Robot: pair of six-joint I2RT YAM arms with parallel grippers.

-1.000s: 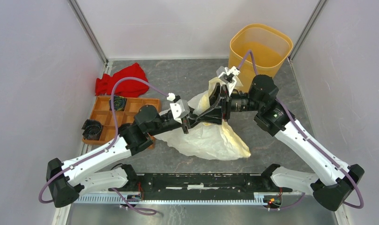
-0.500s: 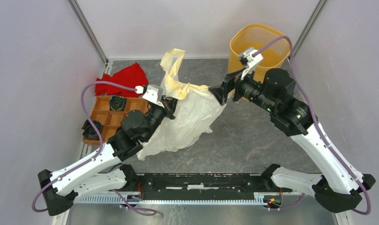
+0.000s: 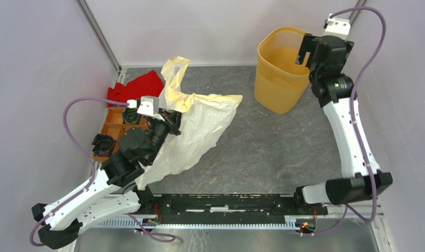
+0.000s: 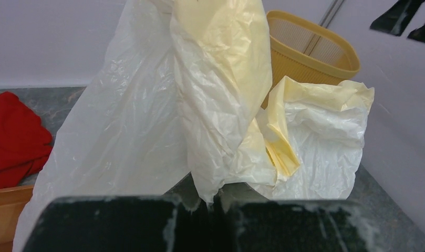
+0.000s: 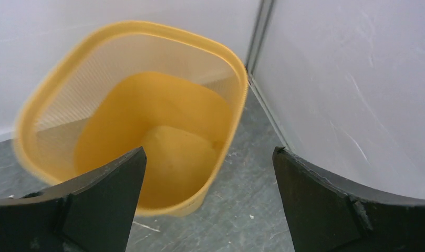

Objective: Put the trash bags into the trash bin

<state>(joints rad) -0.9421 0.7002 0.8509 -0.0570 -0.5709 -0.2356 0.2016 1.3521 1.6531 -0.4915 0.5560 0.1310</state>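
Observation:
My right gripper is above the bin's rim on the side away from the bag, and that rim is below it between my fingers. So my right gripper will go down onto it next with its fingers spread.
The cream-white trash bag hangs from my left gripper, which is shut on a fold of it at the table's left. In the left wrist view the bag fills the frame above the closed jaws. The yellow-orange trash bin stands at the back right and looks empty inside; it also shows in the left wrist view. My right gripper is open and empty, raised above the bin's right rim. In the right wrist view the bin lies below the spread fingers.
A red cloth lies at the back left, beside an orange compartment tray holding black parts. Grey walls close in on the left, back and right. The right wall stands close to my right gripper.
My right gripper let go of the bag and swung up and right to above the bin. My left arm pulled the bag left and lifted it.

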